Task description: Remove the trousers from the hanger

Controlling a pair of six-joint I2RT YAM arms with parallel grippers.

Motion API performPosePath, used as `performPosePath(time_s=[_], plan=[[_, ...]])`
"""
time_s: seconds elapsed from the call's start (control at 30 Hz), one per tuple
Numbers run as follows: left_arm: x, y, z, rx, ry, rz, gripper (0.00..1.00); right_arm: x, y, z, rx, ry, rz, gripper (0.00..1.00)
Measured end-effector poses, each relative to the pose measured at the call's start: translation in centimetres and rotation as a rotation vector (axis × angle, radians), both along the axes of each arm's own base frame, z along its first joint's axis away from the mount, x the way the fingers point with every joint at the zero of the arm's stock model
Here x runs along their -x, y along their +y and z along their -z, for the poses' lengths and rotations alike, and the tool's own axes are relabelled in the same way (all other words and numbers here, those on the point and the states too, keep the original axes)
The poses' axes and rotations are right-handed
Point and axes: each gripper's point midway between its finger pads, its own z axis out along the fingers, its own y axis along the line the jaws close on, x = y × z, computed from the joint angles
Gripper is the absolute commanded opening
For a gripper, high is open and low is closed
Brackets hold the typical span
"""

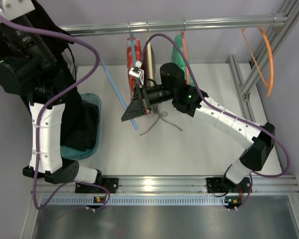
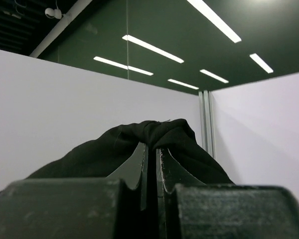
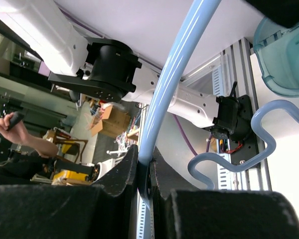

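The hanger is already bare, so my left gripper should next lower and tip down over the teal basket to release the black fabric there.
The black trousers (image 1: 75, 117) hang from my raised left arm at the far left and drape down into a teal basket. My left gripper (image 2: 152, 152) is shut on a bunch of the black fabric (image 2: 159, 132) and points up at the ceiling. The slim light blue hanger (image 1: 114, 84) is bare and slants across the middle of the table, clear of the trousers. My right gripper (image 1: 133, 110) is shut on its bar; in the right wrist view the bar (image 3: 182, 64) runs down between the closed fingers (image 3: 122, 174).
A teal basket (image 1: 93, 102) stands at the left under the trousers. A rail (image 1: 189, 24) across the back carries a red garment (image 1: 131, 57) on a blue hanger, a green garment (image 1: 178, 52) and an orange hanger (image 1: 263, 55). A grey cord (image 1: 162, 122) lies on the table.
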Motion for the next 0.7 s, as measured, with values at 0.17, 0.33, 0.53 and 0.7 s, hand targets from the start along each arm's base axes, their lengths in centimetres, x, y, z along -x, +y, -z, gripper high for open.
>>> performPosePath(time_s=[0.17, 0.33, 0.53, 0.7], plan=[[-2.4, -0.2, 3.6, -0.016, 0.117, -0.025, 0.0, 0.0, 0.0, 0.0, 0.0, 0.0, 0.0, 0.0], [-1.8, 1.0, 9.7, 0.026, 0.25, -0.027, 0.0, 0.0, -0.3, -0.3, -0.006, -0.007, 0.005, 0.0], [1.4, 3.4, 19.0, 0.103, 0.412, -0.041, 0.0, 0.2, -1.3, -1.6, -0.036, -0.046, 0.013, 0.0], [2.8, 4.3, 24.8, 0.153, 0.514, -0.058, 0.0, 0.5, -1.8, -2.1, -0.05, -0.072, 0.012, 0.0]])
